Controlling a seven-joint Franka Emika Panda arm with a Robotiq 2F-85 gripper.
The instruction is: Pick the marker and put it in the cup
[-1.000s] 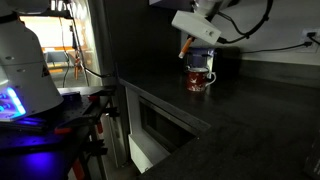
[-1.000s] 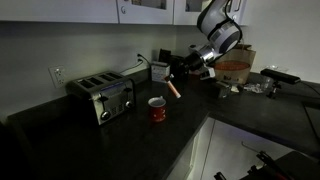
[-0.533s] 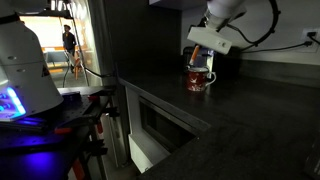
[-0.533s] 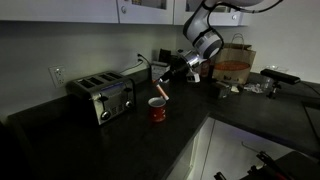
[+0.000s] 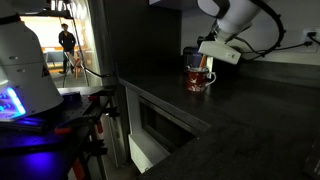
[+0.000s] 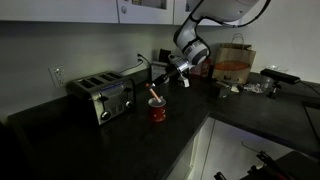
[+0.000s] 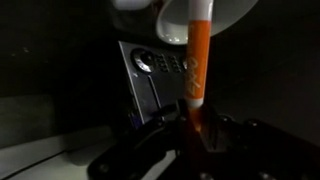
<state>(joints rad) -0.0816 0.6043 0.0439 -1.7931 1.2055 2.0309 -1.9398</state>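
Observation:
The marker's far end already reaches into the cup's opening. My gripper will therefore stay above the cup and open its fingers to let go of the marker inside.
The marker is orange-red with a paler tip and stands in line with my jaws in the wrist view. My gripper is shut on its lower end. The marker's far end points at the pale round mouth of the cup at the top of that view. In an exterior view the marker slants down from the gripper onto the rim of the small reddish cup on the dark counter. In an exterior view the gripper hangs just above the cup.
A silver toaster stands near the cup; its control panel shows in the wrist view. A dark box stands at the back wall. A brownish container sits further along. The counter's front edge drops off.
The arm has swung over and down to the cup with the marker. The marker's free end has gone from beside the cup to its mouth.

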